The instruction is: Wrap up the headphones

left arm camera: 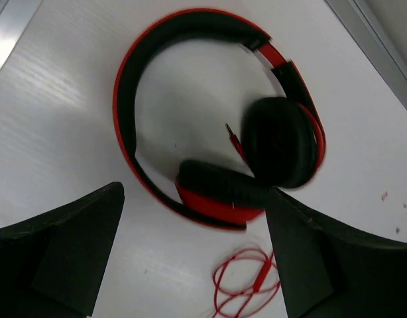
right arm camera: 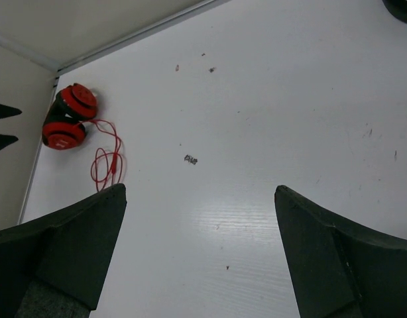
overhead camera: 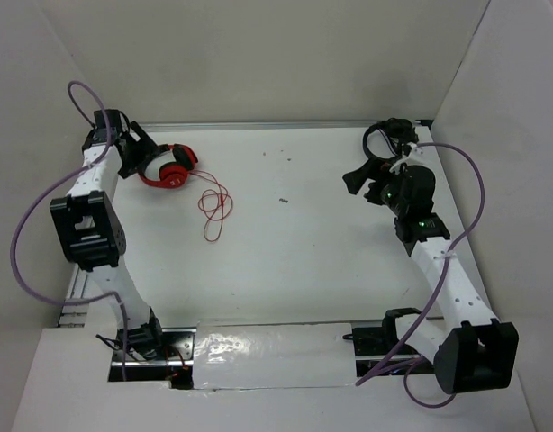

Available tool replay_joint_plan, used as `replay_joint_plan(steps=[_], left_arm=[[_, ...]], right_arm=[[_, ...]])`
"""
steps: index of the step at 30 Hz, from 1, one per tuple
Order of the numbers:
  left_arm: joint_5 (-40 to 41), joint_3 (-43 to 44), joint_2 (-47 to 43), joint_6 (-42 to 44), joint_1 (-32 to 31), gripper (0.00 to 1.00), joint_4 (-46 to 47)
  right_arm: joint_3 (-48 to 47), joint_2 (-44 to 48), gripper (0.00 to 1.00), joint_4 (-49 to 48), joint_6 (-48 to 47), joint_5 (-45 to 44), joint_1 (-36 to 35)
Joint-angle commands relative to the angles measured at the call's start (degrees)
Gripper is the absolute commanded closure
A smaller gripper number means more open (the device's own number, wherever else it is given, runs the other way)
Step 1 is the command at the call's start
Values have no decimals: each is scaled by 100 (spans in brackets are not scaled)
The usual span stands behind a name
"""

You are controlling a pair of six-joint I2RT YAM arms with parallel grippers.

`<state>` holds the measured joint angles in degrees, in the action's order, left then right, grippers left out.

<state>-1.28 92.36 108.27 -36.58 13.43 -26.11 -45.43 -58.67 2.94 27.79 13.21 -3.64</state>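
I next need to lower my left gripper slightly back onto the headband's curve away from the headphones' pads, because that part lies clear of the cable [overhead camera: 214,206].
The red headphones [overhead camera: 171,168] lie folded on the white table at the far left. In the left wrist view the headphones [left arm camera: 220,199] show black pads and a black-lined headband. Their thin red cable [overhead camera: 214,206] lies in loose loops to the right; the cable [left arm camera: 246,285] shows between the left fingers, and the headphones [right arm camera: 67,122] and cable [right arm camera: 104,162] show small in the right wrist view. My left gripper [overhead camera: 140,153] is open and empty just left of the headband. My right gripper [overhead camera: 358,180] is open and empty over bare table at the far right.
All-black headphones [overhead camera: 387,138] lie at the far right corner behind my right gripper. A small dark speck [overhead camera: 283,201] lies mid-table. White walls close in the table on three sides. A shiny foil strip [overhead camera: 272,353] runs along the near edge between the arm bases.
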Motion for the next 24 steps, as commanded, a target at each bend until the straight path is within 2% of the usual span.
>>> replay_joint_plan(steps=[1, 6, 8, 9, 15, 22, 24], left_arm=[[417, 1200, 974, -226, 46, 1, -323], [813, 2767, 2390, -596, 89, 5, -1098], [1067, 2919, 2637, -903, 72, 4, -1247], [1303, 2780, 2603, -860, 46, 5, -1039], [1402, 1839, 2243, -896, 46, 6, -800], [974, 2014, 2506, -1238, 89, 5, -1484], [779, 1892, 2393, -1124, 107, 5, -1327]], right_arm=[[-264, -153, 0, -418, -309, -143, -110], [-317, -373, 0, -347, -467, -302, -172], [-291, -399, 0, -364, -468, -459, -181], [-300, -417, 0, -364, -476, -503, -190], [-361, -592, 1, -356, -424, -434, -216], [-414, -698, 0, -338, -485, -390, -234], [-353, -645, 0, -338, -503, -424, -225]])
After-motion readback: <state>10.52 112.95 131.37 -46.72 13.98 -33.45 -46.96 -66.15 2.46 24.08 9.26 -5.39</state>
